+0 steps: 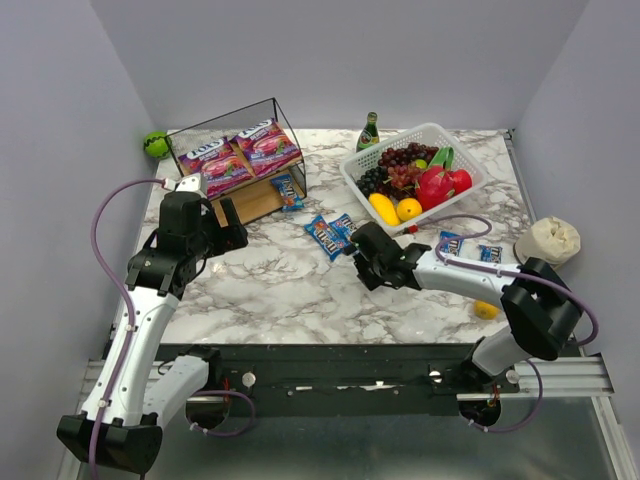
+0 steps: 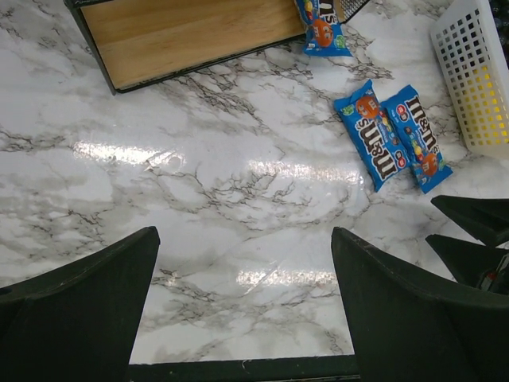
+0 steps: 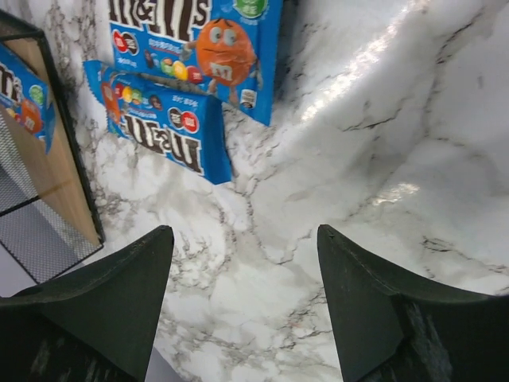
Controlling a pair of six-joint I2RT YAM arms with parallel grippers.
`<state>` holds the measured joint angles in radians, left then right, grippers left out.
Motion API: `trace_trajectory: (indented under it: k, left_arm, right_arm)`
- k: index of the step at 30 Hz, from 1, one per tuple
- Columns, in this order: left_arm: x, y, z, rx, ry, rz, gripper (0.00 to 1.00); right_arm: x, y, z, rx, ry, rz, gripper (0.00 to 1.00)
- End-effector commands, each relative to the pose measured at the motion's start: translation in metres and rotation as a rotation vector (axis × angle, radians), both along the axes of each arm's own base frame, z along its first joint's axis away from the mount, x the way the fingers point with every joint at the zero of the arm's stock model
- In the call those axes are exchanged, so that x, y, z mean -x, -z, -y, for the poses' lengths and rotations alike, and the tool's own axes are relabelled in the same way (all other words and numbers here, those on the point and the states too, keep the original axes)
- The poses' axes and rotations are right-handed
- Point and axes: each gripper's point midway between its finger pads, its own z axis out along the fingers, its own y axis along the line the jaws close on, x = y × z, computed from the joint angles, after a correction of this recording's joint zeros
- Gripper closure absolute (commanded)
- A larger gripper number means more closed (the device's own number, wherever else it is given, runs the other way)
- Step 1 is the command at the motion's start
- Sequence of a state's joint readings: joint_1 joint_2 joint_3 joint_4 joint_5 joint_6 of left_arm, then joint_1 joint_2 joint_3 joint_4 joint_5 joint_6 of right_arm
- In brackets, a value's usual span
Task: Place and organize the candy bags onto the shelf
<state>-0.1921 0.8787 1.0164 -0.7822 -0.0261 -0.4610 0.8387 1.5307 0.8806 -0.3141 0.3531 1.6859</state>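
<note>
The near edge of the mid-table blue packet farther from the basket is at the end that lies clear, so the right gripper will next move down and outward, toward the shelf, onto that edge.
The shelf stands at the back left, with two purple candy bags flat on its top board. One blue packet lies at the shelf's right front corner. Two blue packets lie side by side mid-table; they also show in the left wrist view and the right wrist view. Two more blue packets lie to the right. My left gripper is open and empty before the shelf's lower board. My right gripper is open and empty, just short of the mid-table pair.
A white lattice basket of fruit stands at the back right, with a green bottle behind it. A green ball sits left of the shelf. A beige bundle and a small yellow fruit are at the right edge.
</note>
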Motion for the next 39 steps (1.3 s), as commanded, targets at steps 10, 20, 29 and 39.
trace_trajectory:
  k: [10,20,29,39]
  left_arm:
    - [-0.004,-0.003,0.004,0.019,0.0,0.003,0.01]
    - [-0.004,-0.004,0.003,0.012,-0.007,0.0,0.01]
    - [-0.002,-0.006,-0.004,-0.024,-0.014,0.002,0.01]
    - [-0.004,-0.006,-0.004,-0.035,-0.006,-0.002,0.01]
  right_arm:
    - [-0.023,0.02,-0.001,0.049,-0.06,0.069,0.27]
    - [-0.038,0.041,-0.014,0.052,-0.136,0.057,0.38]
    - [-0.046,0.052,-0.027,0.034,-0.164,0.042,0.44]
    - [-0.054,0.06,-0.028,0.057,-0.151,0.042,0.74]
